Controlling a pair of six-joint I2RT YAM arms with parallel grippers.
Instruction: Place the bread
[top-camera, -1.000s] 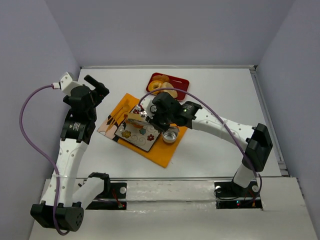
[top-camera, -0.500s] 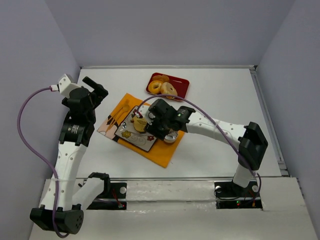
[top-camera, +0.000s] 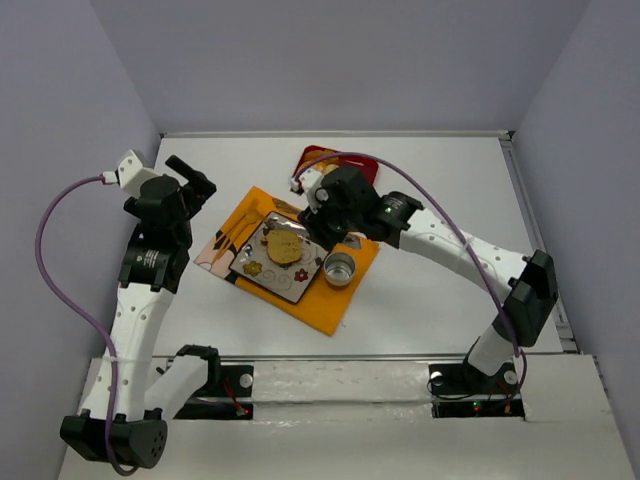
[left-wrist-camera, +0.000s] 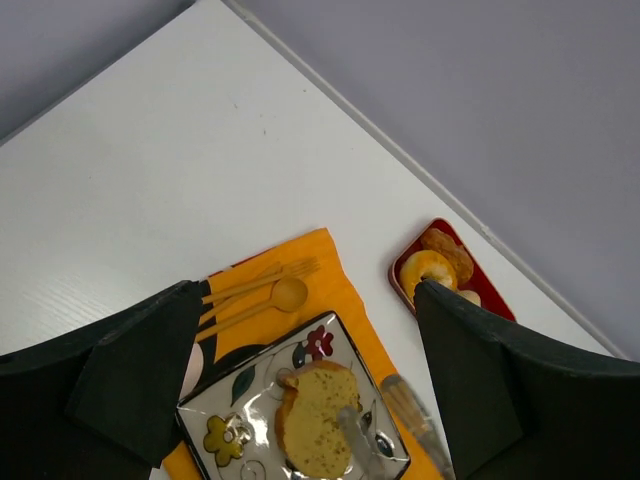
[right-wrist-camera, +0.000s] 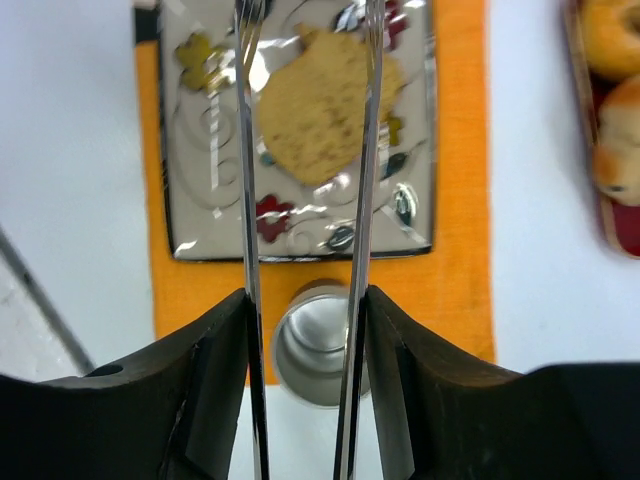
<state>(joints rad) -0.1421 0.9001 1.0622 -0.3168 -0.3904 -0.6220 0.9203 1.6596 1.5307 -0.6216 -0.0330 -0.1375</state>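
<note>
My right gripper is to swing outward to the red tray, go down around its pale doughnut (right-wrist-camera: 618, 165) and close the tongs, because the bread (right-wrist-camera: 320, 110) lies free on the plate.
The bread (top-camera: 284, 247), a golden slice, lies flat on the square flower-patterned plate (top-camera: 262, 275), free of any grip. My right gripper (top-camera: 325, 215) hovers just behind and to the right of it, open, with its metal tongs (right-wrist-camera: 247, 150) spread apart. In the right wrist view the two tong blades stand apart, framing the bread (right-wrist-camera: 320, 110) and touching nothing. My left gripper (top-camera: 190, 175) is open and empty, raised over the table's left side. In its own view its gripper (left-wrist-camera: 305, 290) looks down on the bread (left-wrist-camera: 315, 420).
The plate sits on an orange mat (top-camera: 330, 300) beside a steel cup (top-camera: 340, 268). A wooden fork and spoon (top-camera: 235, 232) lie at the mat's left. A red tray (top-camera: 365, 165) of doughnuts stands behind the right gripper.
The right gripper let the bread go from the tongs onto the plate and pulled back toward the red tray. The left arm barely moved.
</note>
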